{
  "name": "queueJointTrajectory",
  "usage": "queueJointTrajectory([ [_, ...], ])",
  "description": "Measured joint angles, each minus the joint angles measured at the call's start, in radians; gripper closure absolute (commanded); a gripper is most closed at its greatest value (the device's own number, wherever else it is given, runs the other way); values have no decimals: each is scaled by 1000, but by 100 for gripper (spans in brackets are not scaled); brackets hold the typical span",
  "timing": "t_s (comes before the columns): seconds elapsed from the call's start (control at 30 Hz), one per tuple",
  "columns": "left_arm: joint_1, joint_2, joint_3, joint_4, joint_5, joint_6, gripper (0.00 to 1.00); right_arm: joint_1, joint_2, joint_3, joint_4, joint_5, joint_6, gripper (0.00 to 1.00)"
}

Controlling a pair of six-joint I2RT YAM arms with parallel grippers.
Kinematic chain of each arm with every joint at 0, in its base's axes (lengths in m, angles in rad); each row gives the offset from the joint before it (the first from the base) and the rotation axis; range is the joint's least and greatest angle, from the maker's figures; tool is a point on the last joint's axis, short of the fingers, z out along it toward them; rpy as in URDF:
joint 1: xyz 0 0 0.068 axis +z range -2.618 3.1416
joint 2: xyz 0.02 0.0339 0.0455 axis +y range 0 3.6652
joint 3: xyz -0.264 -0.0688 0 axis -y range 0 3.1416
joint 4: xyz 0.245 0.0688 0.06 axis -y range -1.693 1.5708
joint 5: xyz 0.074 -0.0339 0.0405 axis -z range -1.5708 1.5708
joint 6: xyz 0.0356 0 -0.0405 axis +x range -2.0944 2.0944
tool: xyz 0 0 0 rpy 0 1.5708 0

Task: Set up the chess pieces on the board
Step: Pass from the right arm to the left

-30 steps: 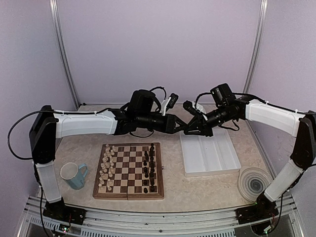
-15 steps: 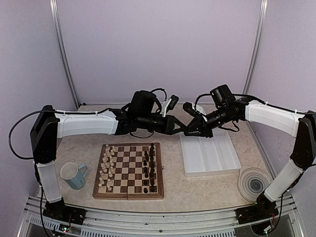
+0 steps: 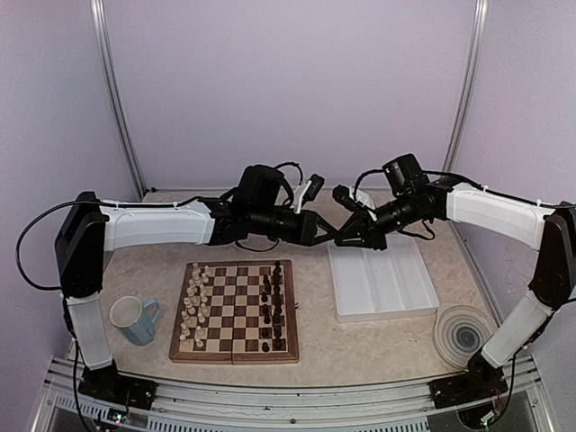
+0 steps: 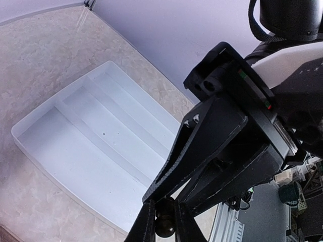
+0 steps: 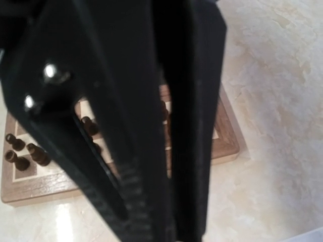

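The inner dark row's empty far square (image 3: pixel 265 269) is below my left gripper and to its left in the top view, so I will next swing my left gripper over, lower it and release.
The board (image 3: pixel 236 356) lies at centre-left of the table, with dark chess pieces (image 3: pixel 273 306) lined up along its right side. Both grippers meet in mid-air behind the board, between it and the white tray. In the left wrist view my left gripper (image 4: pixel 164 207) is shut on one dark chess piece (image 4: pixel 165 225). My right gripper (image 4: pixel 170 199) comes in from above, its tips closed against the top of that same piece. In the top view the left gripper (image 3: pixel 326 236) and right gripper (image 3: pixel 341 238) touch tip to tip. The right wrist view shows the board's corner (image 5: pixel 224 146) and dark pieces (image 5: pixel 15 151) below.
Cream-white pieces (image 3: pixel 193 306) line the board's left side. An empty white ridged tray (image 3: pixel 378 279) sits right of the board and also shows in the left wrist view (image 4: pixel 91 146). A pale blue mug (image 3: pixel 133 319) stands at the left. A round clear disc (image 3: pixel 463 333) lies at the front right.
Both grippers stay joined at the same spot in mid-air; only a very slight shift shows. The board and its pieces have not moved.
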Motion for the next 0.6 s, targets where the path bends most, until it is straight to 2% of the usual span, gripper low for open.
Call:
queueJointTrajectory([
  [0.2,4,0,1,-10,10,4,92,0,1,-2,8,5,3,69],
  [0.3,10,0,14,-76,2,32,92,0,0,-15,18,12,-12,63],
  [0.37,16,0,34,-148,-34,76,92,0,-5,-37,23,11,-24,57],
  [0.6,63,-37,59,-435,-278,253,92,-11,-33,-105,34,62,-69,55],
])
